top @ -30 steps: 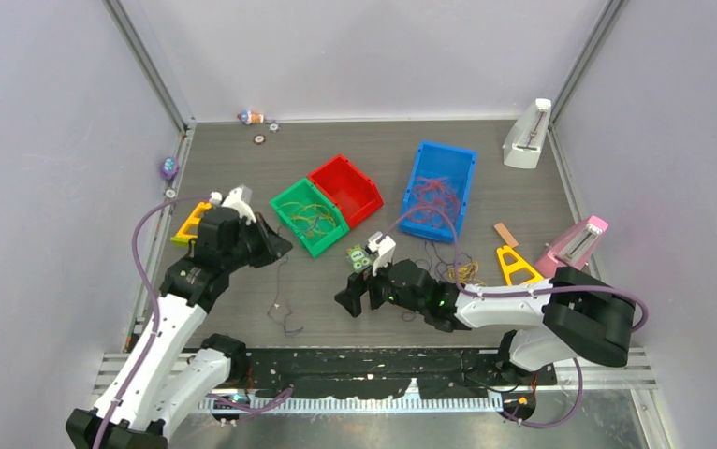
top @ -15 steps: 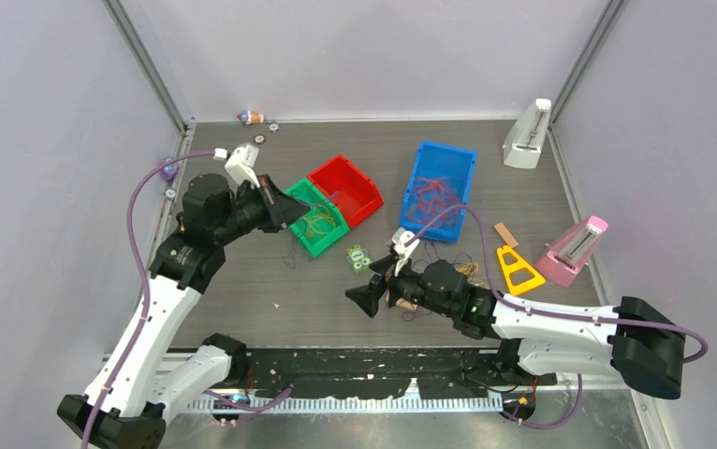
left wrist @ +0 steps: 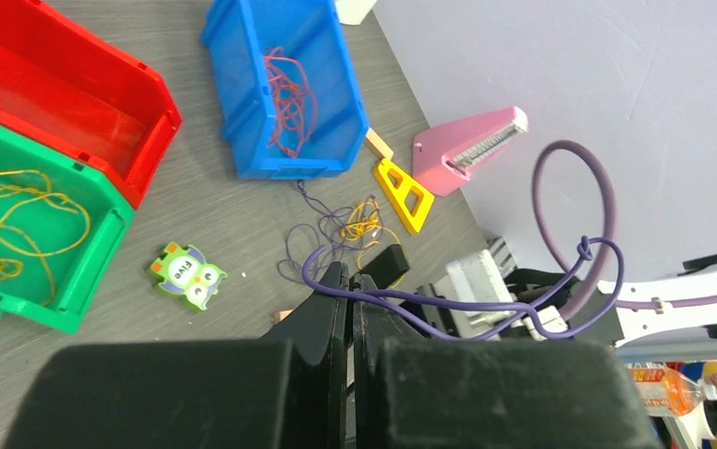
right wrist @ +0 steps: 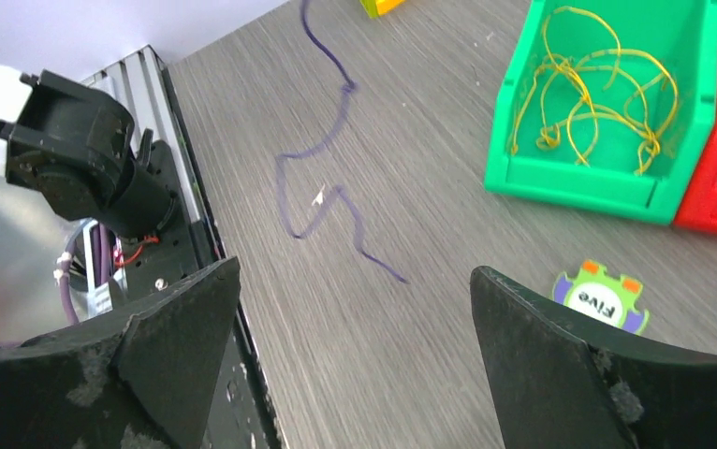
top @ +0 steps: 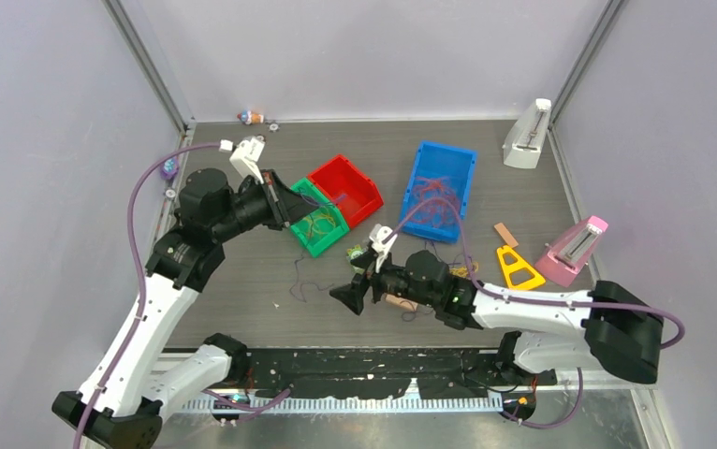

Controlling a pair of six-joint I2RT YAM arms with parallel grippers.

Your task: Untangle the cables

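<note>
My right gripper reaches outward, to the left in the top view, onto the purple cable's part point(top: 297, 267) point(right wrist: 343, 105) next, since it lies outward, dangling from my left gripper.
My left gripper point(top: 304, 208) hangs above the green bin point(top: 329, 245), shut on a dark purple cable point(left wrist: 448, 301) that crosses its fingertips. The cable dangles over the table point(top: 300, 281), where its loose end swings in bends point(right wrist: 322, 178) in the air. My right gripper point(top: 347, 297) stands open low over the table, just right of that end point(right wrist: 355, 273), holding nothing. Yellow cables point(right wrist: 589, 94) fill the green bin. Orange-red cables point(left wrist: 289, 94) lie in the blue bin point(top: 462, 159). A purple and yellow tangle point(left wrist: 350, 229) sits on the table in front of the blue bin.
A red bin point(top: 366, 201) adjoins the green one. A green owl puzzle piece point(right wrist: 603, 297) lies by my right gripper. At the right are a yellow triangle point(top: 517, 267), a wooden block point(top: 505, 234), and pink point(top: 572, 248) and white point(top: 527, 136) wedges.
My left gripper has risen and swung right toward the green bin, lifting the purple cable off the table. My right arm has raised its open gripper.
</note>
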